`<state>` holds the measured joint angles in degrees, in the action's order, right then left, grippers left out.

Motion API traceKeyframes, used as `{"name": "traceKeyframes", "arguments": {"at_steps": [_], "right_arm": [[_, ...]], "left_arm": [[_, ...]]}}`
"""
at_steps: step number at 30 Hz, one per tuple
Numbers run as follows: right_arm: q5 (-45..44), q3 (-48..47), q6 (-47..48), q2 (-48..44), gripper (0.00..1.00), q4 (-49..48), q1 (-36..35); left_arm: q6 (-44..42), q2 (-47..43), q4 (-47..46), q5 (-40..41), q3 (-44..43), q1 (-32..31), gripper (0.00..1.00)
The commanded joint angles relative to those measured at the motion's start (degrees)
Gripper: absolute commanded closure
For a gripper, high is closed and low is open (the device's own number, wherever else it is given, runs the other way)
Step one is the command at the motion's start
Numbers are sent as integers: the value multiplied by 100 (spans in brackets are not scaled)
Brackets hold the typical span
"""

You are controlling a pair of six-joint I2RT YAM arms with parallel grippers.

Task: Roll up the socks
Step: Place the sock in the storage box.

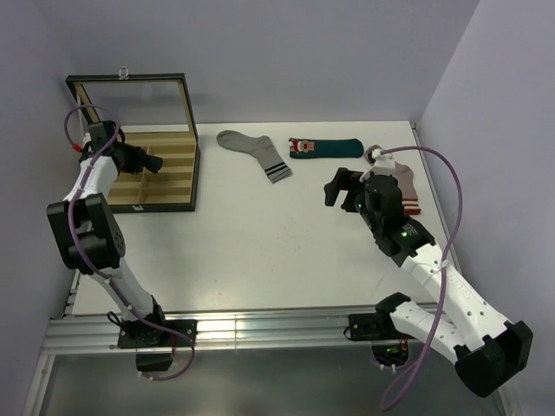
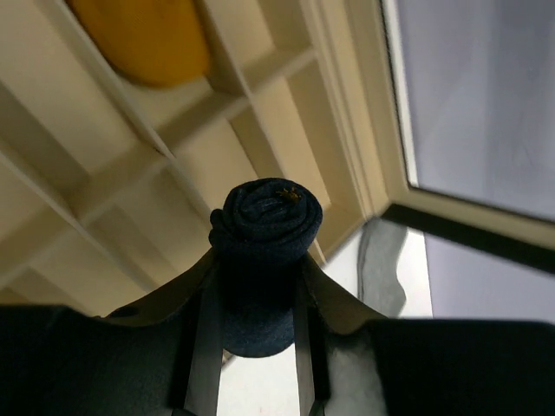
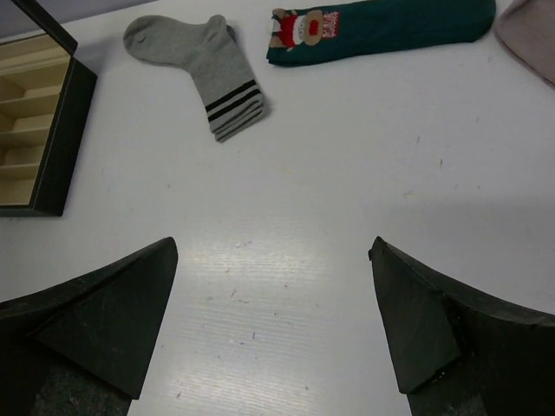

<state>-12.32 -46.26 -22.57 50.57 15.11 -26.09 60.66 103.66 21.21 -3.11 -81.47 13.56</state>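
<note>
The section of the box beside the mustard sock is empty, so my left gripper needs to lower back and to the left in the top view into it next.
A rolled navy sock (image 2: 264,227) sits between the fingers of my left gripper (image 2: 257,273), which is shut on it and hovers over the wooden compartments of the box (image 1: 165,165). My left gripper (image 1: 154,163) is over about the middle of the box. A rolled mustard sock (image 2: 143,35) lies in one compartment. The dark teal sock (image 1: 326,147) (image 3: 381,26) with its Christmas figure lies flat at the back of the table. My right gripper (image 1: 340,186) (image 3: 273,260) is open above bare table in front of the teal sock, with nothing between its fingers.
A grey sock with dark stripes (image 1: 257,153) (image 3: 201,62) lies left of the teal one. A pinkish-beige sock (image 1: 405,185) (image 3: 531,26) lies at the right, near the wall. The box's lid (image 1: 130,104) stands open at the back left.
</note>
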Motion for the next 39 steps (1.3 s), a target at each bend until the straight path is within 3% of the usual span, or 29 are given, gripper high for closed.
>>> {"name": "traceKeyframes", "arguments": {"at_steps": [1, 9, 17, 39], "right_arm": [[-183, -366, 156, 172, 0, -123, 16], [1, -542, 218, 621, 0, -201, 42], [54, -472, 305, 630, 0, -272, 42], [142, -305, 367, 639, 0, -421, 51]], "left_arm": [[69, 207, -267, -137, -421, 164, 100], [-10, 366, 76, 285, -520, 603, 100], [-54, 489, -415, 285, -53, 1095, 100], [-28, 700, -1111, 426, 659, 1219, 100]]}}
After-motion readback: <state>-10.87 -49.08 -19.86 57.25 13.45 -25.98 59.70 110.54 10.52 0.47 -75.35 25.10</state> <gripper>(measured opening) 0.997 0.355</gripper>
